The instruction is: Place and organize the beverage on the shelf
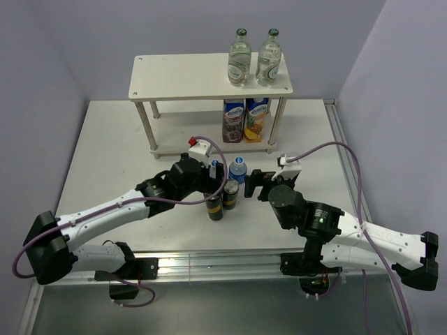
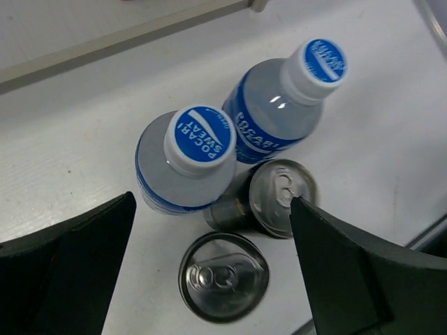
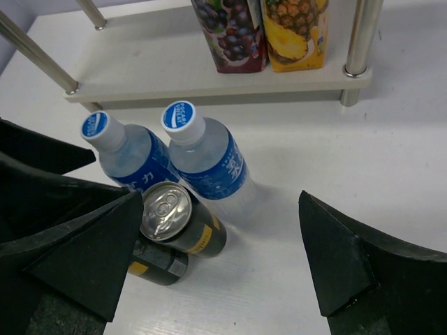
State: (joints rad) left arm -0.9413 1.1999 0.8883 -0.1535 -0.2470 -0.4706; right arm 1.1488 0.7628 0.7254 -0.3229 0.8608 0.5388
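Observation:
My left gripper will move outward and down around the body of the water bottle behind the near can next. The bottle still stands beyond my open fingers.
The shelf stands at the back; two green-capped glass bottles stand on the right of its top board. Two blue-labelled water bottles and two dark cans stand clustered on the table in front of it. My left gripper is open and empty, hovering at the left water bottle, behind the near can. My right gripper is open and empty just right of the cluster, facing the cans and bottles.
Two juice cartons stand on the right of the shelf's lower board. A small white and red piece is part of the left wrist. A metal rail runs along the near edge.

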